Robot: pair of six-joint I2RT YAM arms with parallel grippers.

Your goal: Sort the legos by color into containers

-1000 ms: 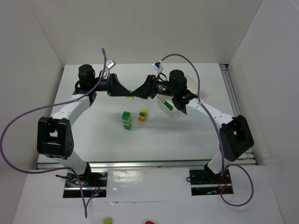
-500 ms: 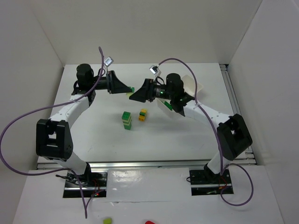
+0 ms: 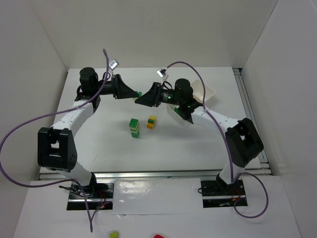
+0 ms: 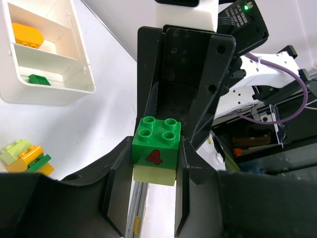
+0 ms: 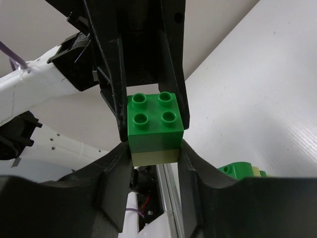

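I will next swing my right gripper to the right in the top view, tip it downward and release over the tray's far section [image 3: 199,89], because that section is below the gripper on that side.
A stacked pair, a green brick [image 4: 156,133] marked with a red 4 on a pale yellow brick [image 5: 153,156], hangs in the air between both grippers above the table's far middle [image 3: 140,93]. My left gripper [image 4: 157,151] is shut on the green brick. My right gripper [image 5: 154,154] is shut on the pale yellow brick. The two bricks look joined. The grippers meet tip to tip in the top view, left [image 3: 137,94] and right [image 3: 137,101]. The white divided tray [image 3: 207,92] lies under my right arm. It holds an orange-yellow brick [image 4: 27,35] and a green brick [image 4: 37,79] in separate compartments.
A green and pale stack [image 3: 133,127] and a yellow and green stack [image 3: 151,121] stand on the table in front of the grippers. The left wrist view shows a brick cluster [image 4: 25,157] near the tray wall [image 4: 54,94]. White walls enclose the table.
The meeting point of the grippers has shifted slightly up and toward the back. My right arm has stretched further left. My left gripper stays shut on the pair, and my right gripper has closed on it.
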